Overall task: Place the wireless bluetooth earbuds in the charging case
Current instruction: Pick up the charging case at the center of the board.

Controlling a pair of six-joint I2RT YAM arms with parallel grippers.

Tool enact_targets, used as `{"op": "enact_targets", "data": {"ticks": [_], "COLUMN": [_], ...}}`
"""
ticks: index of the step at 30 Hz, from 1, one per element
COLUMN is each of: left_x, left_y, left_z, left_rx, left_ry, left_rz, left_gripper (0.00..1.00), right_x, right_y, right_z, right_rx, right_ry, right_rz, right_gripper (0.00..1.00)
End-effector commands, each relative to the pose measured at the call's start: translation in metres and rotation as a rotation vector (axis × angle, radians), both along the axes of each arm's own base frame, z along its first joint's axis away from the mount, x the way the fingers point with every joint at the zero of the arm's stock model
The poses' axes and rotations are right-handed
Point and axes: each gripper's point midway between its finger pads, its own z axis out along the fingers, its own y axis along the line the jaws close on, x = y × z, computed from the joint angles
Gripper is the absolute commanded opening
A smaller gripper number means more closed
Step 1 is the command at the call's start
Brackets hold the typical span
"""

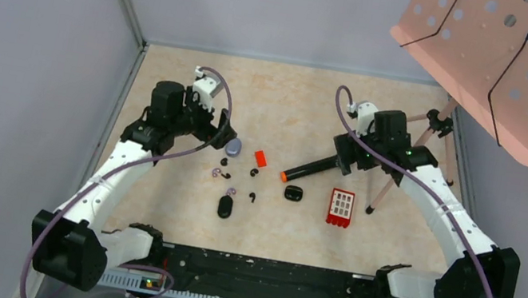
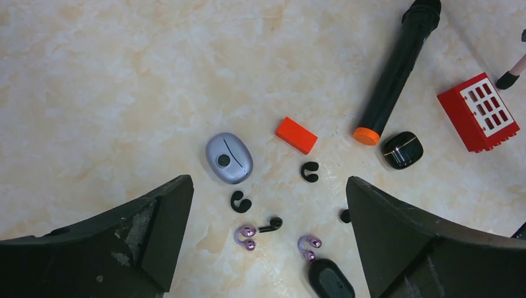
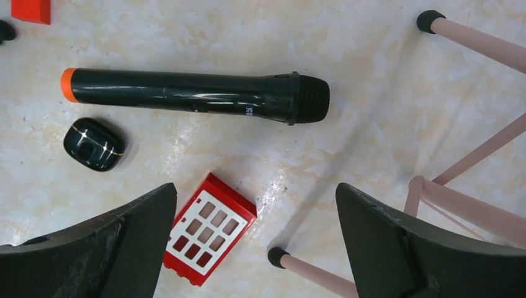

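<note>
The gold seam of the case lies slanted to my fingers, so I should next turn my right gripper and lower it back onto the glossy black case point(image 1: 293, 193) point(image 3: 94, 144) beside the microphone.
Several tiny earbuds lie loose in mid-table. Black ones point(image 2: 309, 172) point(image 2: 240, 202) point(image 2: 271, 224) and two pale purple ones point(image 2: 245, 236) point(image 2: 308, 246) show in the left wrist view; another black one point(image 2: 345, 216) is half hidden by a finger. Three closed cases lie around them: grey-lilac point(image 2: 229, 158) point(image 1: 234, 147), matte black point(image 2: 331, 279) point(image 1: 226, 206), glossy black point(image 2: 402, 149) point(image 3: 94, 144) point(image 1: 293, 193). My left gripper point(image 2: 268, 184) point(image 1: 216, 134) is open and empty above the buds. My right gripper point(image 3: 255, 189) point(image 1: 344, 158) is open and empty, to the right near the microphone.
A small orange-red block point(image 2: 296, 135) lies beside the grey-lilac case. A black microphone point(image 3: 192, 94) point(image 1: 310, 170) with an orange end lies right of the buds. A red window brick point(image 3: 208, 228) point(image 1: 341, 207) and pink stand legs point(image 3: 310, 266) are under the right gripper.
</note>
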Motion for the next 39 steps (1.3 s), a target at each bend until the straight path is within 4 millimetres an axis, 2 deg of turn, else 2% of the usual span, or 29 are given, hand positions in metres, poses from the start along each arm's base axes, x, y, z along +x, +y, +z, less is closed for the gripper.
{"op": "enact_targets", "data": {"ticks": [1, 4, 7, 11, 17, 23, 26, 29, 33, 39], "left_x": [-0.007, -0.013, -0.016, -0.021, -0.031, -0.018, -0.004, 0.003, 0.005, -0.002], "left_y": [-0.005, -0.008, -0.009, -0.008, -0.009, 0.006, 0.021, 0.036, 0.053, 0.062], "left_z": [-0.007, -0.018, -0.028, -0.038, -0.031, -0.039, -0.033, -0.032, -0.030, -0.027], "left_rx": [-0.038, -0.077, -0.106, -0.129, -0.160, -0.210, -0.259, -0.300, -0.327, -0.359], "left_ry": [0.025, 0.090, 0.142, 0.189, 0.246, 0.281, 0.283, 0.309, 0.322, 0.317], "left_rz": [-0.015, -0.001, 0.022, 0.038, 0.030, 0.133, 0.219, 0.278, 0.337, 0.379], "left_gripper": [0.99, 0.99, 0.99, 0.99, 0.99, 0.98, 0.98, 0.97, 0.97, 0.96], "right_x": [0.001, -0.014, -0.032, -0.043, -0.057, -0.072, -0.076, -0.071, -0.067, -0.067], "right_y": [0.017, 0.038, 0.063, 0.078, 0.094, 0.106, 0.115, 0.124, 0.131, 0.140], "right_z": [0.025, 0.023, 0.014, -0.014, -0.045, -0.080, -0.089, -0.093, -0.104, -0.122], "right_rx": [0.059, 0.097, 0.193, 0.220, 0.084, 0.005, -0.005, -0.009, -0.036, -0.058], "right_ry": [-0.086, -0.057, -0.003, 0.082, 0.065, 0.053, 0.040, 0.009, -0.007, 0.022], "right_rz": [0.094, 0.298, 0.469, 0.574, 0.798, 0.915, 0.944, 0.939, 0.956, 0.987], "right_gripper": [0.99, 0.99, 0.93, 0.80, 0.60, 0.58, 0.60, 0.64, 0.66, 0.67]}}
